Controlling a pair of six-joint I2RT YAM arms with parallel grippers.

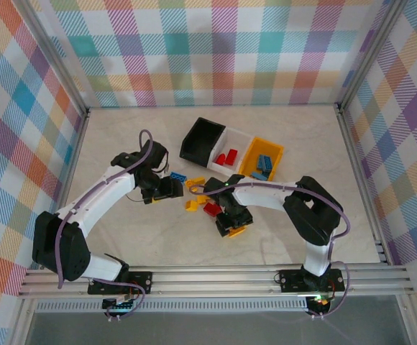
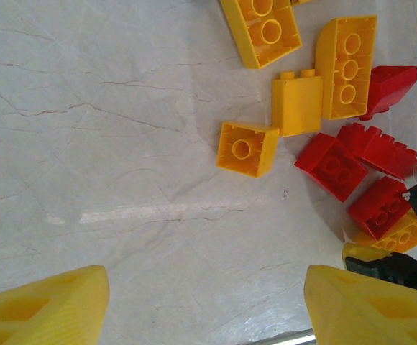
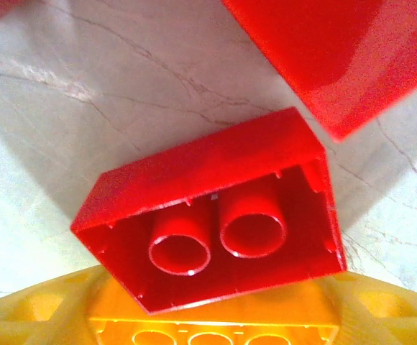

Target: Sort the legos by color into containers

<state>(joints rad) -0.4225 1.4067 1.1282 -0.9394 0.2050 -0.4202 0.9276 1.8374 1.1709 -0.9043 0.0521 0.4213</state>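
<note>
The right gripper lifts the yellow lego next and takes it outward to release it over the black container (image 1: 200, 139), which stands empty, outward of the gripper.
The containers stand in a row at the back: black (image 1: 200, 139), white (image 1: 231, 146) with red legos in it, and yellow-orange (image 1: 260, 159) with blue ones. Loose legos lie mid-table: a blue one (image 1: 176, 177), yellow ones (image 2: 248, 149) and red ones (image 2: 336, 166). My left gripper (image 1: 167, 190) (image 2: 208, 287) is open over bare table, left of the pile. My right gripper (image 1: 233, 224) (image 3: 212, 327) points down into the pile. A red lego (image 3: 194, 172) lies tipped with its hollow underside toward the camera. A yellow lego (image 3: 216, 332) sits between the fingers, and they touch its ends.
The marble tabletop (image 1: 122, 136) is walled by metal rails and plaid panels. Another red lego (image 3: 338, 50) lies just beyond the tipped one. My right gripper's dark body (image 2: 410, 262) shows at the right edge of the left wrist view, close to the red legos.
</note>
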